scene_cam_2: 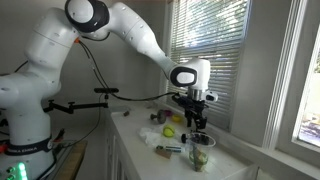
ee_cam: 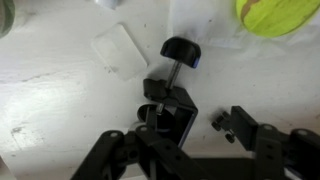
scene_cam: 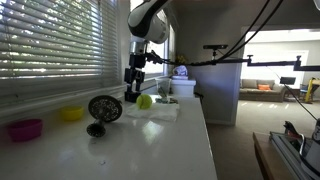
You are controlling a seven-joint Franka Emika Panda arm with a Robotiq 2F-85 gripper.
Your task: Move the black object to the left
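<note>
The black object's blocky body (ee_cam: 178, 116) is below my gripper, which lowers and closes its fingers on it next, because bare counter beside the body leaves one finger room.
The black object (ee_cam: 170, 98) is a blocky clamp-like piece with a round knob on a short stem, lying on the white counter. In the wrist view my gripper (ee_cam: 195, 128) is open and low over it. One finger overlaps the object's body and the other stands apart to its right with bare counter between. I cannot tell whether a finger touches it. In both exterior views the gripper (scene_cam: 135, 86) (scene_cam_2: 190, 112) points straight down at the counter beside the window, with the black object (scene_cam: 133, 97) under it.
A yellow-green ball (scene_cam: 145, 101) (ee_cam: 270, 12) lies close by, next to a white sheet (scene_cam: 162, 111). A small clear card (ee_cam: 120, 50) lies near the knob. A round mesh disc on a stand (scene_cam: 104, 109), a yellow bowl (scene_cam: 70, 114) and a purple bowl (scene_cam: 25, 129) stand along the window side.
</note>
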